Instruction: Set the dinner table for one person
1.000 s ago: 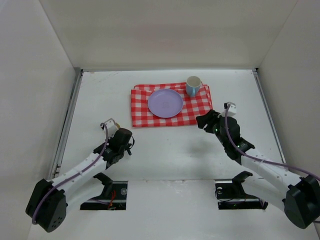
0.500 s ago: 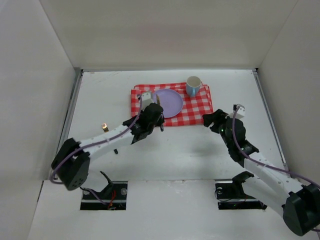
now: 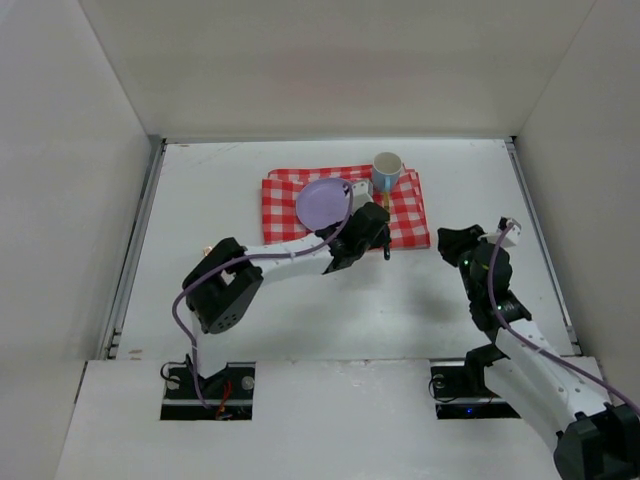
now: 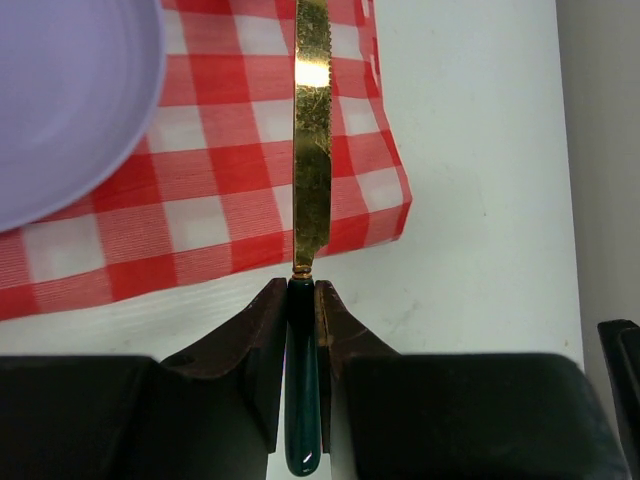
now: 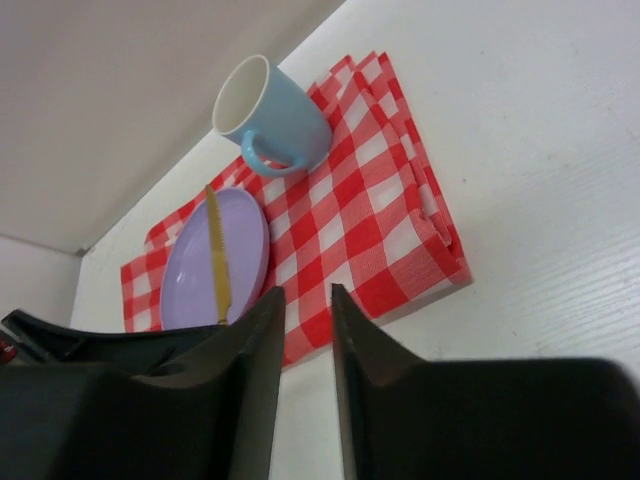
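My left gripper needs to move outward, away from the plate (image 4: 60, 100), and then down to release the knife on the cloth's bare side strip (image 4: 334, 140), because the knife's handle sticks out over the cloth's near edge.
A knife (image 4: 312, 150) with a gold blade and dark green handle is pinched by its handle in my left gripper (image 4: 302, 290), which is shut on it. Its blade reaches out above the red-and-white checked cloth (image 4: 200, 220), just right of the lilac plate (image 4: 60, 100). From above, the left gripper (image 3: 378, 232) hangs over the cloth's (image 3: 285, 225) near right part, on the dinner table (image 3: 330, 310). My right gripper (image 3: 447, 240) waits right of the cloth. Its jaws (image 5: 306, 295) stand a narrow gap apart, open, with nothing between them.
A light blue cup (image 3: 386, 170) stands upright on the cloth's far right corner, behind the plate (image 3: 322, 203). A small gold-coloured thing (image 3: 206, 250) lies on the table to the left, by the left arm's elbow. Metal rails and white walls bound the table.
The left arm has swung right, carrying the knife from the table's left side past the plate to the cloth's right part. The right arm drew back to the right and its jaws narrowed.
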You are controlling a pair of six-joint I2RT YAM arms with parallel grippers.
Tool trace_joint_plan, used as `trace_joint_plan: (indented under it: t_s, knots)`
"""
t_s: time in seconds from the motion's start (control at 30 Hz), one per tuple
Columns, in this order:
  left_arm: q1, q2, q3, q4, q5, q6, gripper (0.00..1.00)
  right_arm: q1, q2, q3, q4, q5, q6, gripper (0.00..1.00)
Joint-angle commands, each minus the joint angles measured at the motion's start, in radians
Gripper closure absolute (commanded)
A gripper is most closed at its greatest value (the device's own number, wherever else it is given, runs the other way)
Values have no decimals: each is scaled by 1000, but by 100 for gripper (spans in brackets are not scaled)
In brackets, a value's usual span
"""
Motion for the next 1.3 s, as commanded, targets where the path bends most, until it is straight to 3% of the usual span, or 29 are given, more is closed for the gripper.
trace_joint_plan:
  t_s: [0.0,0.17,0.4,0.67,0.97,1.27]
  knots:
    - [-9,53,97,82,15,-60,100,-19,5,1,-12,8,12,77]
    - [-6,175,201,146,3,-96,100,-22,10,9,-38,35,14,82]
    - [22,349,353,188,44,-146,99,-51,-85,-14,-56,54,20,77]
    - [50,494,531,191,38,-171,99,-59,-47,-13,-35,16,23,77]
    - [68,567,606,177,26,-175,96,-54,-51,-11,-30,11,18,75]
    - [73,595,580,175,35,-197,87,-59,-64,-14,-30,0,21,73]
